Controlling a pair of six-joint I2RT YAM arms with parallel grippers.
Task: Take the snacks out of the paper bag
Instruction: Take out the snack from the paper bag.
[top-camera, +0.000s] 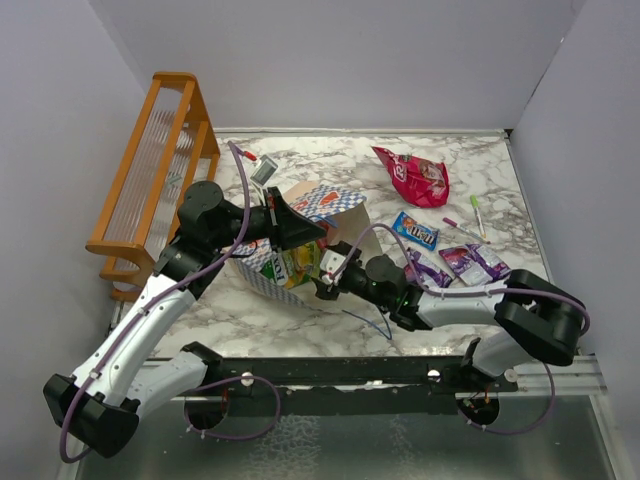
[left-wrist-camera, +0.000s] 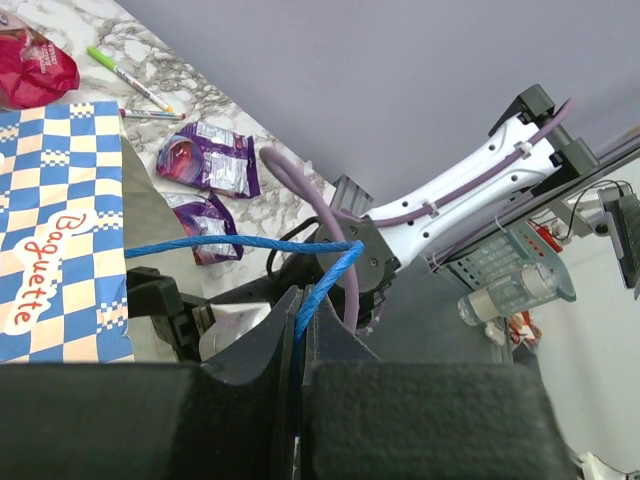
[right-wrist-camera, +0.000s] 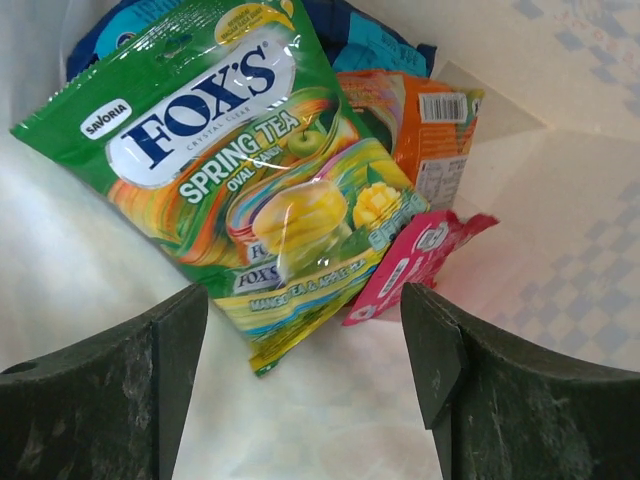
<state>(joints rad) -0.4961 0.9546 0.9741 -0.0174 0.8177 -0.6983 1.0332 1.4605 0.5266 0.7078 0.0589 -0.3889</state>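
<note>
My right gripper turns and pushes deeper into the bag next, onto the packet's fruit-printed half (right-wrist-camera: 308, 215), as the green-yellow packet (right-wrist-camera: 240, 170) lies slanted ahead of the others.
The paper bag (top-camera: 335, 205) lies on its side mid-table, its checkered band (left-wrist-camera: 60, 200) facing up. My left gripper (top-camera: 312, 235) is shut on its blue cord handle (left-wrist-camera: 240, 246), which is pinched between the fingers (left-wrist-camera: 270, 350). My right gripper (right-wrist-camera: 305, 340) is open inside the bag's mouth, just short of a green-yellow packet (right-wrist-camera: 240, 170). An orange packet (right-wrist-camera: 430, 130), a small pink one (right-wrist-camera: 415, 265) and a blue one (right-wrist-camera: 370, 40) lie behind it. Out on the table are a pink-red packet (top-camera: 420, 178), a blue packet (top-camera: 415, 230) and two purple packets (top-camera: 470, 262) (top-camera: 428, 270).
An orange wooden rack (top-camera: 160, 170) stands along the left wall. Thin pens (top-camera: 478, 215) lie near the pink-red packet at the right. Walls close in the table on three sides.
</note>
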